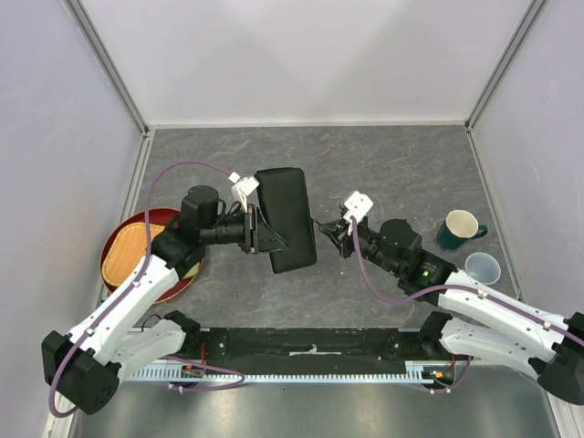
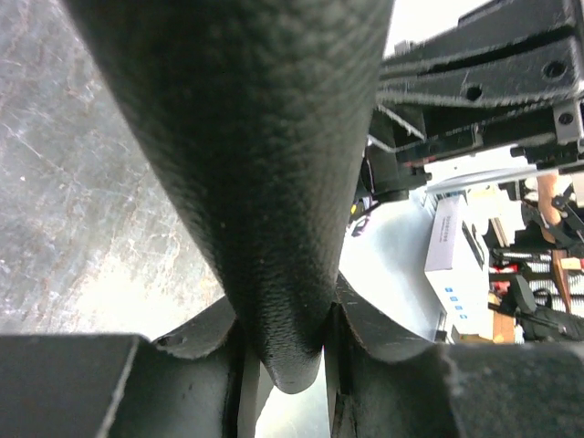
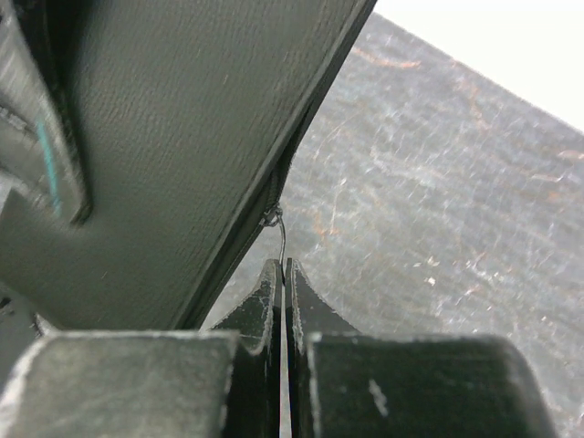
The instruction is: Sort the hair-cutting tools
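Observation:
I will move my left gripper toward the right in the top view next and lower the case onto the table's bare middle to release it, since it hangs tilted.
No hair-cutting tools show in any view. A flat black folding case [image 1: 287, 214] hangs tilted above the table's middle. My left gripper [image 1: 258, 230] is shut on the case's left edge. In the left wrist view the grained case [image 2: 255, 182] sits wedged between the two fingers, with the left gripper [image 2: 283, 319] clamped on its rounded edge. My right gripper [image 1: 327, 228] is shut on the zipper pull at the case's right edge. In the right wrist view the right gripper [image 3: 284, 266] is shut on a thin metal zipper pull [image 3: 282, 235] that sticks out from the middle of the case's side edge.
A red round tray [image 1: 117, 235] holding a woven yellow mat lies at the left wall, partly under the left arm. A dark green mug [image 1: 461, 228] and a clear plastic cup [image 1: 483, 268] stand at the right. White walls enclose the grey table [image 1: 392, 173].

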Tool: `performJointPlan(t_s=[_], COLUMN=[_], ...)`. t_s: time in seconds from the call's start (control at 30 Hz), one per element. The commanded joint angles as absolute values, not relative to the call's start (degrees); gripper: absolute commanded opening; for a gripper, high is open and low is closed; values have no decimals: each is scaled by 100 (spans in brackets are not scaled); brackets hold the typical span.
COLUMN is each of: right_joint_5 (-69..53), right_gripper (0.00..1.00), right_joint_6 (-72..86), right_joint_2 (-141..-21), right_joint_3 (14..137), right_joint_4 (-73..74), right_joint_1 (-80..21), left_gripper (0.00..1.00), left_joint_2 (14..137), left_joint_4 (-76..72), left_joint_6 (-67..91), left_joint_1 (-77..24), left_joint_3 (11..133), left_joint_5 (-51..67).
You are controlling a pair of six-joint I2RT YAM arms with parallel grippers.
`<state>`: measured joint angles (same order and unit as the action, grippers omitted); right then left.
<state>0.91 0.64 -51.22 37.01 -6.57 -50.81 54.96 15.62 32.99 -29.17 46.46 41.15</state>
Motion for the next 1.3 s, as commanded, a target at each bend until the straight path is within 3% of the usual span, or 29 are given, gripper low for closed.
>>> performJointPlan(t_s=[0.0,0.3,0.63,0.83,1.27], right_joint_5=[913,1214,449,369,36], right_gripper=[0,0,0,0,0], right_joint_6=[-544,-1177,-1994,-3283,-5422], right_joint_2=[-5360,-5739,-6266,-6530,-6521], right_joint_3=[4166,4596,5904,6626,6758], right_joint_4=[-1907,-2294,-1005,-63,-229], right_joint_1=[-5010,-4984,-4553,-4465,-4395], left_gripper=[2,2,2,2,2], left_joint_2=[5291,5151,4975,5097,5862], left_joint_4=[1934,2293,2584,2995,3357], left_joint_6=[2971,2760,2602,2312,1705], left_joint_1=[-2936,-2953,-2979,-3006,-3893], left_joint_3=[4553,4421,4307,4385,4720], left_joint_5=[4904,5071,5185,5063,4140])
